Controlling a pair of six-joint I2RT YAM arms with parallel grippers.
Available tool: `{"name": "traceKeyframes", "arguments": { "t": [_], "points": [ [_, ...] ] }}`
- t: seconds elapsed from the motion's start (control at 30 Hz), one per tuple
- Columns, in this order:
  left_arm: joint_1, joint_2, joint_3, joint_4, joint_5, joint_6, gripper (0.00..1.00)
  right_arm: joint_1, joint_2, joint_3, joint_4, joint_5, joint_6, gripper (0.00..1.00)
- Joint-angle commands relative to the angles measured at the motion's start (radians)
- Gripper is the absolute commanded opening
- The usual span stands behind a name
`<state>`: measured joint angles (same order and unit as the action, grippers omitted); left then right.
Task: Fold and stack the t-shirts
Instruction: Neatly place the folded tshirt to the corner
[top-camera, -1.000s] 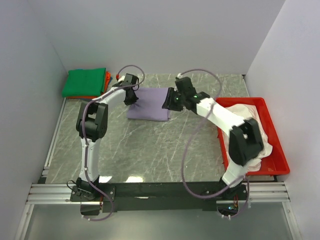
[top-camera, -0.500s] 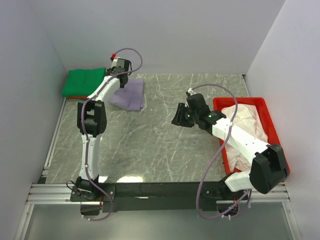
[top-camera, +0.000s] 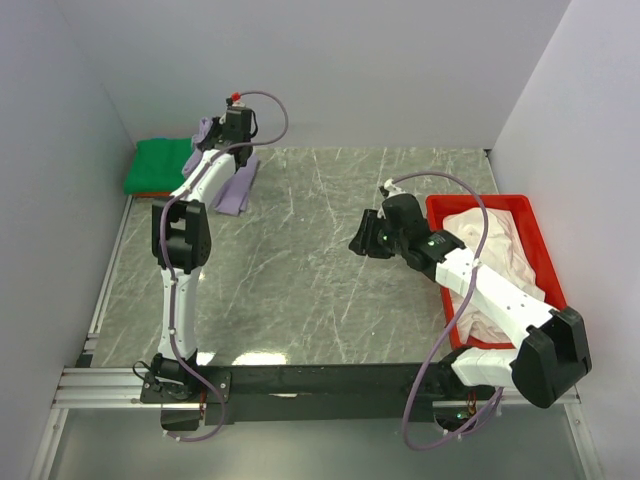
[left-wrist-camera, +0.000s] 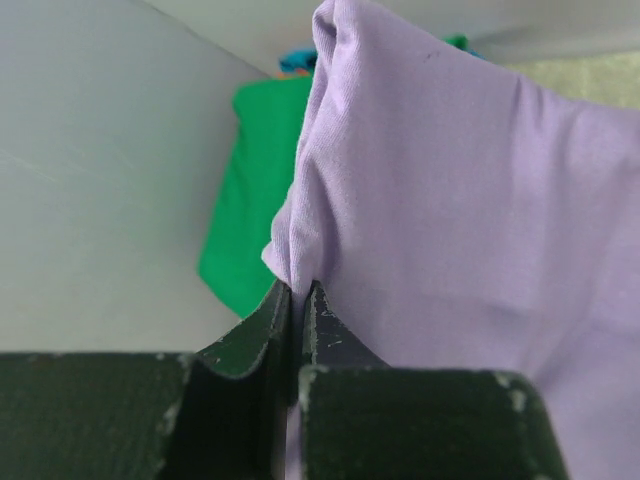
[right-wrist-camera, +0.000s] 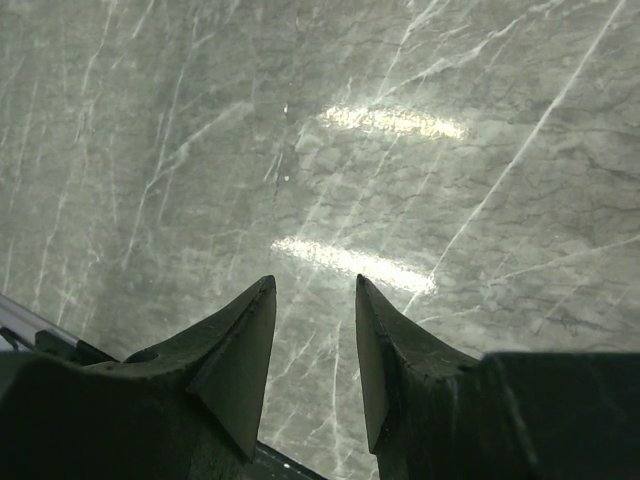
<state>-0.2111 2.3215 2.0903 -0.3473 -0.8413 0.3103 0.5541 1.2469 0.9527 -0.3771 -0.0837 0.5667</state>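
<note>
The green t-shirt's stack lies to the left in the top view and the lavender shirt (left-wrist-camera: 450, 220) hangs low, so my left gripper will next rise, cross over, lower and release.
My left gripper (top-camera: 222, 140) is shut on the folded lavender t-shirt (top-camera: 236, 186), which hangs from it at the back left, next to the stack. In the left wrist view the lavender shirt (left-wrist-camera: 450, 220) fills the right side, pinched between my closed fingertips (left-wrist-camera: 297, 292). The folded green t-shirt (top-camera: 160, 163) lies on top of the stack in the back left corner, with an orange-red edge under it; it also shows in the left wrist view (left-wrist-camera: 250, 200). My right gripper (top-camera: 358, 242) is open and empty over bare table (right-wrist-camera: 313, 285). A pale pinkish-white shirt (top-camera: 495, 260) lies crumpled in the tray.
The red plastic tray (top-camera: 545, 250) stands at the right edge of the grey marble table (top-camera: 300, 270). White walls enclose the back and both sides. A black rail runs along the near edge.
My left gripper has lifted the lavender shirt off the table and carried it left toward the green stack. My right gripper drew back to the right.
</note>
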Motion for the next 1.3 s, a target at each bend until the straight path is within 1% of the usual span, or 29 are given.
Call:
{"name": "traceKeyframes", "arguments": {
  "t": [0.0,0.17,0.27,0.47,0.67,1.1,1.27],
  "points": [
    [0.012,-0.070,0.069,0.117,-0.071,0.156,0.00,0.007,-0.041,-0.008,0.015,0.044,-0.024,0.45],
    [0.015,-0.086,0.103,0.156,-0.061,0.225,0.00,0.007,-0.050,-0.017,0.015,0.050,-0.024,0.44],
    [0.013,-0.091,0.146,0.133,-0.038,0.222,0.00,0.007,-0.038,-0.012,0.012,0.042,-0.021,0.44],
    [0.015,-0.122,0.152,0.139,-0.013,0.243,0.00,0.009,-0.004,-0.008,0.021,0.038,-0.010,0.43],
    [0.015,-0.129,0.209,0.110,0.016,0.236,0.00,0.012,0.011,-0.003,0.023,0.033,-0.010,0.43],
    [0.016,-0.166,0.221,0.106,0.031,0.250,0.00,0.013,0.023,0.008,0.020,0.027,-0.014,0.43],
    [0.035,-0.171,0.205,0.102,0.057,0.230,0.00,0.015,0.037,0.009,0.021,0.025,-0.014,0.42]
  ]
}}
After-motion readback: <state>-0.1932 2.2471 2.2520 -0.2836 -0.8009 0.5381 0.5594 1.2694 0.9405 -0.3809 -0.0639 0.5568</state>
